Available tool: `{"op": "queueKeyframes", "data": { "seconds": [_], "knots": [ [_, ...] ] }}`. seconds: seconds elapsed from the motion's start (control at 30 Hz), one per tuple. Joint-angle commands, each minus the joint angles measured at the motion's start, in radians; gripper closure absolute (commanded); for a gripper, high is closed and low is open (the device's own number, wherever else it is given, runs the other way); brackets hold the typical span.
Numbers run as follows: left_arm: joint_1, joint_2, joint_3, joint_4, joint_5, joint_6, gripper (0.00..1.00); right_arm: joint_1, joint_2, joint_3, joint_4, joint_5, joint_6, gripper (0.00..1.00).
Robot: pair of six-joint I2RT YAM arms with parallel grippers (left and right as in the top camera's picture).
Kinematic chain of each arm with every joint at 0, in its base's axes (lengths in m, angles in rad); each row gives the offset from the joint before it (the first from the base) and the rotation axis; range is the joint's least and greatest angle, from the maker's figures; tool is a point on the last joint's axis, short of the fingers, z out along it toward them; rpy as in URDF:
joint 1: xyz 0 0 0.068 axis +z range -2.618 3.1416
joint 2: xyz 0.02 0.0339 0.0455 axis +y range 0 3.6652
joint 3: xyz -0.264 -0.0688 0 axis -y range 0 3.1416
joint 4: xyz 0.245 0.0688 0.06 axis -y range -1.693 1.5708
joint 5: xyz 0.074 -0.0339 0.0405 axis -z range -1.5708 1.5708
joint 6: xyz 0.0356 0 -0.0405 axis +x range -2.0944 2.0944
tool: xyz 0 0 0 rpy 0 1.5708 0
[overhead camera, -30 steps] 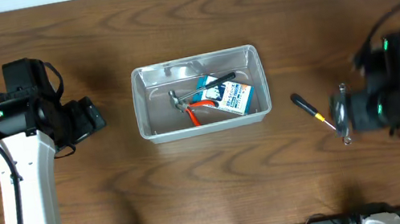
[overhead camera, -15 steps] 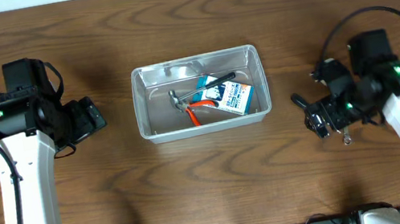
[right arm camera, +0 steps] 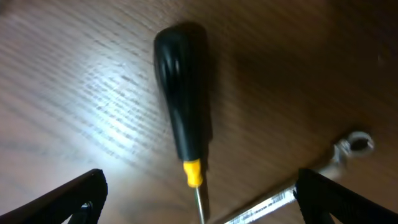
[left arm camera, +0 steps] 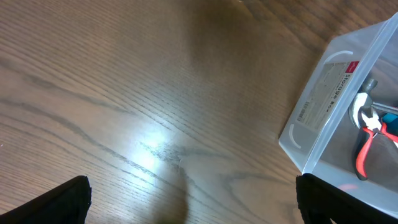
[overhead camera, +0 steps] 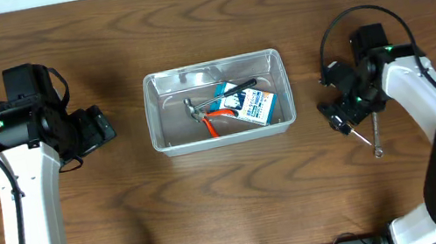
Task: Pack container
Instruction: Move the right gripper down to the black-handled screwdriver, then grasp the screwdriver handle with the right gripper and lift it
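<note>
My open fingers have the screwdriver lying lengthwise between them. I need to move my right gripper down onto the black handle near the yellow collar next, to close on the screwdriver.
The clear plastic container sits mid-table and holds red-handled pliers, a small hammer-like tool and a blue-and-white box. Its corner shows at the right of the left wrist view. A screwdriver with a black handle and yellow collar lies on the table between the open fingers of my right gripper, above it and not touching. In the overhead view the right gripper covers it. A silver wrench lies beside it, also in the right wrist view. My left gripper is open and empty over bare wood, left of the container.
The wooden table stretches around the container. My left arm stands at the left and my right arm reaches in from the right. The arm bases sit along the front edge.
My right arm has swung in toward the left and down, bringing the gripper from beside the wrench to over the screwdriver. The left arm and the container have not moved.
</note>
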Motion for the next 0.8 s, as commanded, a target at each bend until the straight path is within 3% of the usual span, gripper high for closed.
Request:
{"op": "queueKeyframes", "data": {
  "seconds": [0.0, 0.47, 0.77],
  "knots": [
    [0.000, -0.010, 0.011, -0.005, 0.007, 0.006, 0.02, -0.004, 0.069, -0.004, 0.014, 0.009, -0.042, 0.01],
    [0.000, -0.010, 0.011, -0.001, 0.007, 0.006, 0.02, 0.041, 0.206, -0.004, 0.137, 0.027, -0.034, 0.10],
    [0.000, -0.010, 0.011, -0.002, 0.006, 0.006, 0.02, 0.071, 0.207, -0.004, 0.162, 0.027, -0.034, 0.37]
  ]
}}
